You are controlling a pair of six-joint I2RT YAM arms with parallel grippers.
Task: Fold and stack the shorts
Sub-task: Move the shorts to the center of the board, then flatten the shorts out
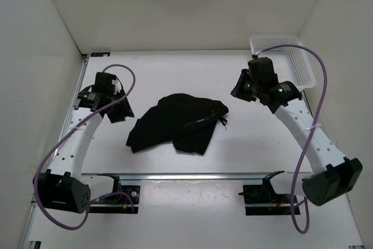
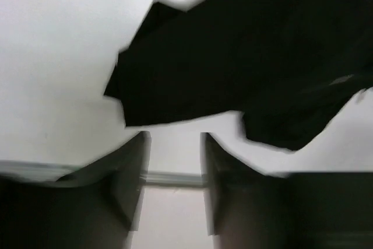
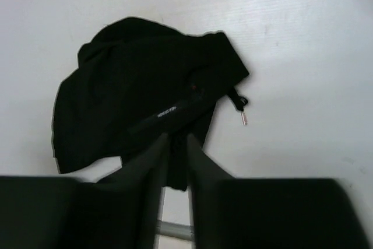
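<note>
The shorts' corner beside the drawstring [image 3: 240, 104] is the nearest to my right gripper and sticks out over bare table, so my right gripper should move down onto that corner next, opening its fingers.
The black shorts [image 1: 178, 122] lie crumpled in a heap at the middle of the white table. They also show in the left wrist view [image 2: 245, 56] and the right wrist view [image 3: 140, 97]. A thin drawstring [image 3: 240, 104] with a pale tip hangs out on their right side. My left gripper [image 1: 115, 109] hovers just left of the shorts, open and empty, with bare table between its fingers [image 2: 135, 167]. My right gripper [image 1: 239, 90] hovers above and to the right of the shorts, apart from them. Its fingers [image 3: 152, 161] stand a narrow gap apart and hold nothing.
A white mesh basket [image 1: 288, 56] stands at the back right corner, behind my right arm. White walls close in the table on the left, back and right. A metal rail [image 1: 192, 175] runs along the near edge by the arm bases.
</note>
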